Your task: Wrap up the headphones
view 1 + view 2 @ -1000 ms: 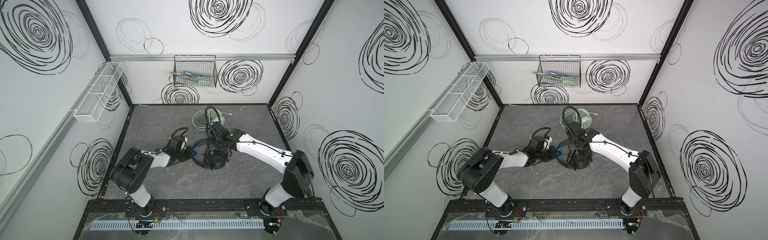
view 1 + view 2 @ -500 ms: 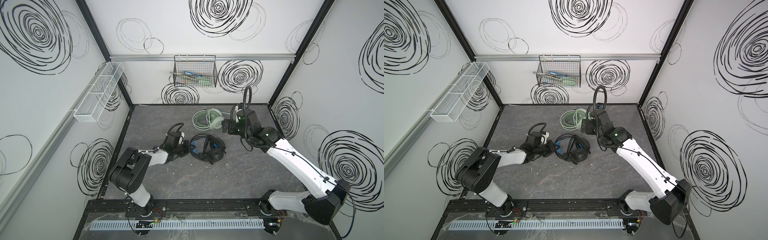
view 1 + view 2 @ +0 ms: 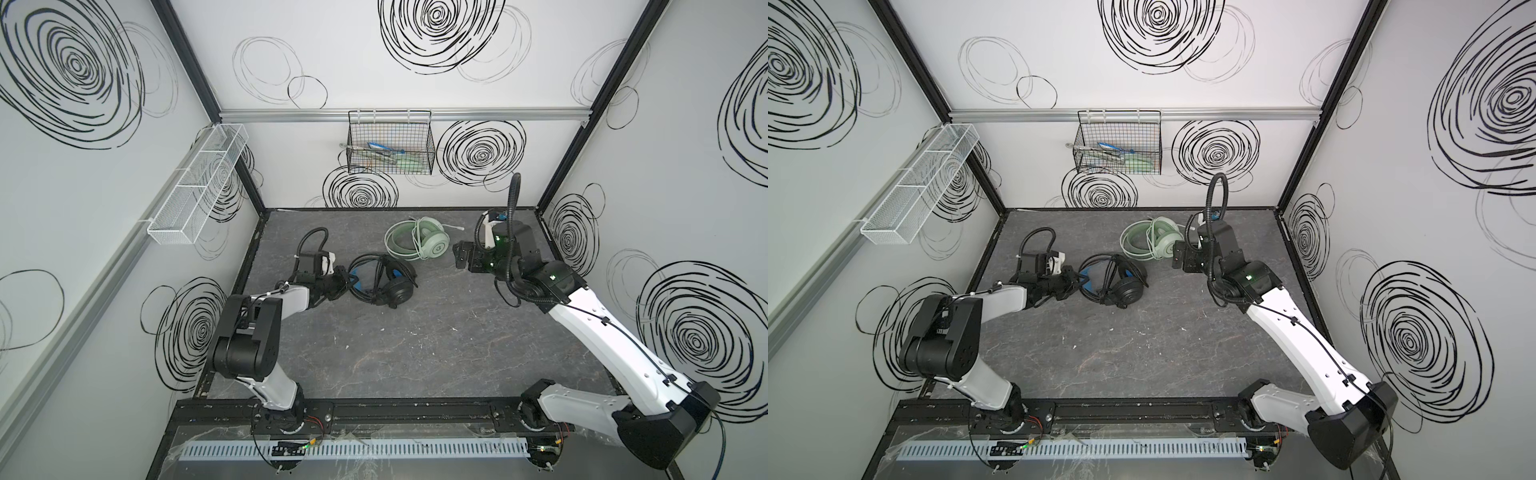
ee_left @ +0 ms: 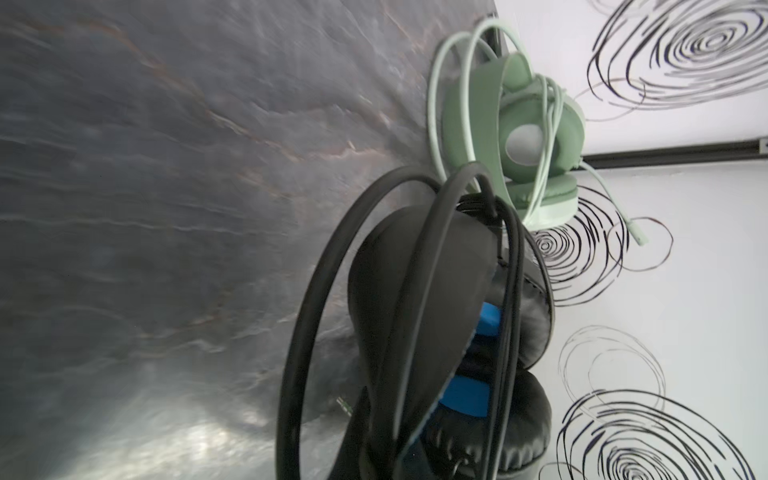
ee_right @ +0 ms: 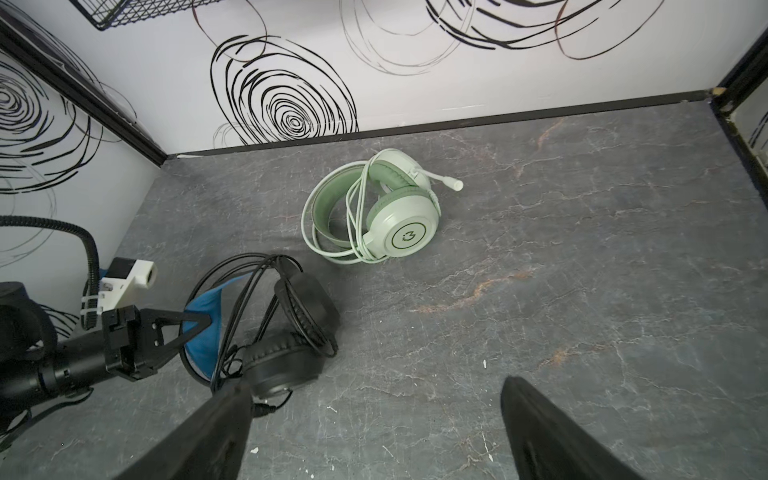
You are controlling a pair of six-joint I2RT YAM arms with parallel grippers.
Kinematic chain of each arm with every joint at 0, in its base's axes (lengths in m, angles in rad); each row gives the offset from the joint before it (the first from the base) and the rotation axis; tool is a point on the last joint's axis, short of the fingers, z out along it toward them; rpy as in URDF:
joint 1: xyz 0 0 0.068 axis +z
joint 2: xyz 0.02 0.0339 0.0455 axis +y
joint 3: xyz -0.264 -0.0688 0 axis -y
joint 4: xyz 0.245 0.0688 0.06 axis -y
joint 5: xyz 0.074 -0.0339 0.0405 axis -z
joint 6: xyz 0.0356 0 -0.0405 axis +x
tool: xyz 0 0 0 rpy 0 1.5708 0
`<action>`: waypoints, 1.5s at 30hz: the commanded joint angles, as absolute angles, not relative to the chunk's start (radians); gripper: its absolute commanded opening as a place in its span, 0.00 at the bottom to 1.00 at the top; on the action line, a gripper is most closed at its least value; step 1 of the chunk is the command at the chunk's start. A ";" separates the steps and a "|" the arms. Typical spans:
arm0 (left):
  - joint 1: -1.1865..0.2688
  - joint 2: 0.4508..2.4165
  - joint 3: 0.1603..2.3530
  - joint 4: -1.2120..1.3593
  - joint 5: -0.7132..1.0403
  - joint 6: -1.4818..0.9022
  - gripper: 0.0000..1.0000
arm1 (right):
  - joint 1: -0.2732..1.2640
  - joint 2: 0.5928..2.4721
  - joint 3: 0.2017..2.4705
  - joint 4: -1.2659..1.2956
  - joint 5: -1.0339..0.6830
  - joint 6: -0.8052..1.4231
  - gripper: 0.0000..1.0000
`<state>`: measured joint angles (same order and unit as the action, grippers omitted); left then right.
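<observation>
The robot will carry the headband outward with its left gripper to the bare tabletop beside the mint-green headphones and release it there, since that spot is empty.
The black headphones (image 3: 386, 278) (image 3: 1115, 280) lie left of centre on the table, black cord looped round their blue-padded headband (image 5: 203, 316). My left gripper (image 3: 345, 282) (image 3: 1077, 282) is shut on that headband from the left, and the band and cord fill the left wrist view (image 4: 436, 311). The mint-green headphones (image 3: 417, 241) (image 5: 382, 212) lie further back, with the white cord wound round them and the boom mic pointing right. My right gripper (image 3: 459, 255) (image 5: 376, 384) hangs open and empty above the table, right of the mint pair.
A black wire basket (image 3: 390, 153) with tools hangs on the back wall. A white mesh shelf (image 3: 199, 187) is fixed to the left wall. The grey stone-look table (image 3: 415, 353) is walled on three sides.
My right gripper has opened, left the black headphones and swung up and back to the right. The black headphones shifted slightly left and back, with my left gripper still shut on them.
</observation>
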<state>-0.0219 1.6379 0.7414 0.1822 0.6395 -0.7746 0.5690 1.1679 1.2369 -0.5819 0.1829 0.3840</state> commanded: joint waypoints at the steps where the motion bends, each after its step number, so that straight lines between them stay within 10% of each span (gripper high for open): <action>1: 0.061 1.588 0.735 0.179 0.671 -0.696 0.00 | 0.565 1.132 1.213 -0.574 0.136 0.353 0.97; 22: 0.168 2.070 1.443 -0.179 0.542 -0.420 0.01 | 0.575 1.085 1.187 -0.592 0.090 0.349 0.97; 36: 0.145 2.164 1.620 -0.314 0.370 -0.343 0.58 | 0.654 1.173 1.322 -0.563 0.192 0.329 0.97; 41: 0.159 2.086 1.600 -0.353 0.304 -0.304 1.00 | 0.653 1.113 1.258 -0.506 0.260 0.313 0.97; 45: 0.166 1.994 1.538 -0.370 0.246 -0.273 0.96 | 0.667 1.001 1.137 -0.410 0.444 0.294 0.97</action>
